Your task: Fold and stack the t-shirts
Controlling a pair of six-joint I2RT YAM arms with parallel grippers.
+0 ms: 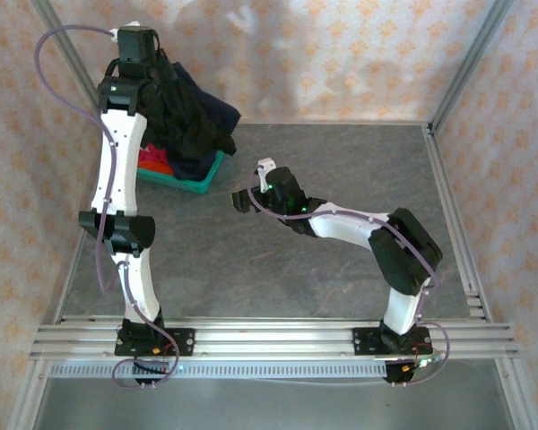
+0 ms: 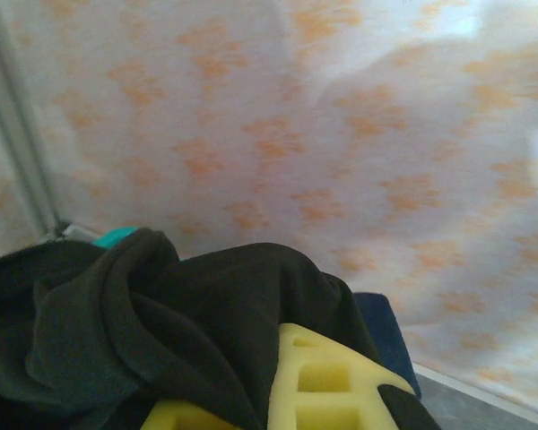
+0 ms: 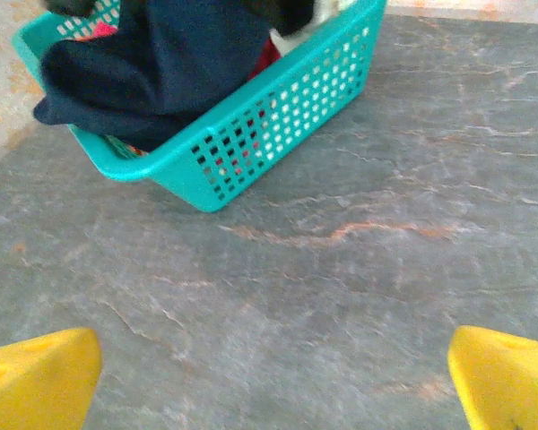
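Observation:
Next, the left gripper opens nearly where it is and lets the black t-shirt (image 1: 181, 112) go onto the teal basket (image 1: 202, 182) below the fingertips, where the cloth already hangs.
My left gripper (image 1: 154, 63) is raised high at the back left, shut on a black t-shirt (image 1: 181, 112) that hangs down over the teal basket (image 1: 202, 182). In the left wrist view the black t-shirt (image 2: 206, 313) drapes over the yellow fingers (image 2: 327, 376) of the left gripper (image 2: 251, 399). A dark navy t-shirt (image 1: 217, 109) lies heaped on the basket, and a red-pink one (image 1: 152, 161) shows inside it. My right gripper (image 1: 251, 184) hovers open over the table just right of the basket. Its yellow fingertips (image 3: 36, 376) stand wide apart around bare table, with the right gripper (image 3: 273, 385) holding nothing.
The teal basket (image 3: 278, 107) sits at the back left of the grey stone-patterned table (image 1: 341, 179), with the navy t-shirt (image 3: 161, 63) spilling over its rim. Patterned walls and metal frame posts (image 1: 466, 54) close in the back and sides.

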